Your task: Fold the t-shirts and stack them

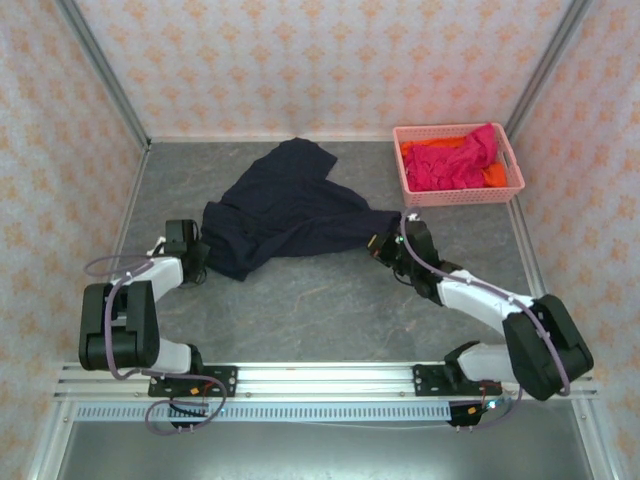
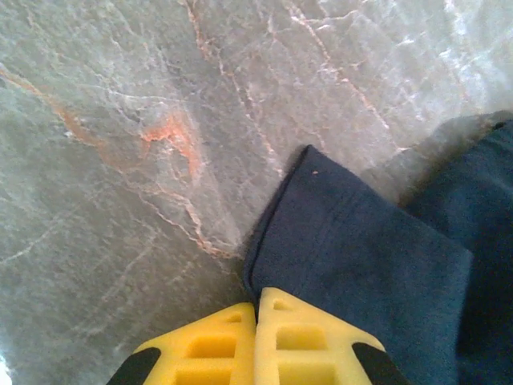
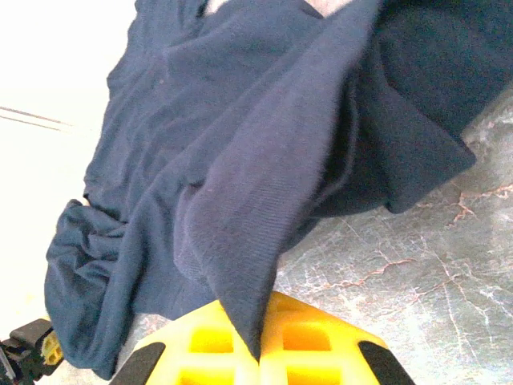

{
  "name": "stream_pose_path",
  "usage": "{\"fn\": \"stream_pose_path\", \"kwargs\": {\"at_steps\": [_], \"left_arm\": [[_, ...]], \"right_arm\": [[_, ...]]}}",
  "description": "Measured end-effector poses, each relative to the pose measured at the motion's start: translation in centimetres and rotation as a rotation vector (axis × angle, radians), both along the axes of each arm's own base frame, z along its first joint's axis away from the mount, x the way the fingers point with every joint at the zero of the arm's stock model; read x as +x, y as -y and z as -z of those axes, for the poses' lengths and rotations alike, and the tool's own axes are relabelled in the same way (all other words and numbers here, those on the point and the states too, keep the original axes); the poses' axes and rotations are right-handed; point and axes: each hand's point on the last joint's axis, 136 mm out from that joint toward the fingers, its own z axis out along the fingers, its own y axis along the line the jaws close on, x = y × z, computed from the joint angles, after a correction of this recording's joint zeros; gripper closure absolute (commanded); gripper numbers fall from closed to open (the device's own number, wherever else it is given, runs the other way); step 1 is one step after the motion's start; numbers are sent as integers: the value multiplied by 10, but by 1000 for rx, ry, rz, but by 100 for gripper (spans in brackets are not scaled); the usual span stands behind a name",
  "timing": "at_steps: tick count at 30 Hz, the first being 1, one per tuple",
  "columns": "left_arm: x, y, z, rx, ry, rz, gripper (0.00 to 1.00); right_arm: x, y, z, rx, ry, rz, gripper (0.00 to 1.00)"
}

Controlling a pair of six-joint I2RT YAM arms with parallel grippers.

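Observation:
The navy t-shirt's sleeve should next go down onto bare table, toward the bar from it, to spread the crumpled cloth. My left gripper needs to lift, then move back and down and let go of it.
The dark navy t-shirt [image 1: 290, 205] lies crumpled across the middle of the grey table. At its lower left corner my left gripper [image 1: 198, 255] is shut, its yellow fingertips [image 2: 276, 309] pinching the hem of the navy cloth [image 2: 361, 265]. At the shirt's right end my right gripper [image 1: 385, 240] is shut on a fold of the navy t-shirt [image 3: 240, 184], which rises out from between the yellow fingers [image 3: 309, 337]. The magenta-red t-shirt [image 1: 455, 160] and the orange t-shirt [image 1: 425, 152] are bundled in the basket.
The pink lattice basket [image 1: 460, 195] stands at the back right corner. Patterned walls close the table on three sides. Bare marbled table [image 1: 330, 300] stretches between the shirt and the rail at the near edge.

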Motion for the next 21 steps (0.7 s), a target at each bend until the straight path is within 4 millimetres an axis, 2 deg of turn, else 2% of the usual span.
{"fn": "stream_pose_path", "kwargs": {"at_steps": [3,5,10,12,14,15,17,21], "left_arm": [[7,-3,-27,33,67,15,100],[16,-7,-57,72,129,24,100],[33,-18,-161,181,337,28,100],[34,-19,-197,213,401,31,100],[35,-20,-223,229,444,34,100],[35,-20,-231,235,455,38,100],[33,-19,-230,239,443,44,100],[13,-16,-186,219,304,61,100]], "right_arm": [[1,2,-18,-9,31,-3,100],[5,5,-37,-10,66,-2,100],[19,17,-105,-8,193,16,100],[22,20,-130,-13,242,16,100],[24,21,-146,-19,278,13,100],[24,21,-151,-23,291,9,100],[24,21,-148,-30,283,6,100],[16,20,-116,-32,210,-12,100]]}}
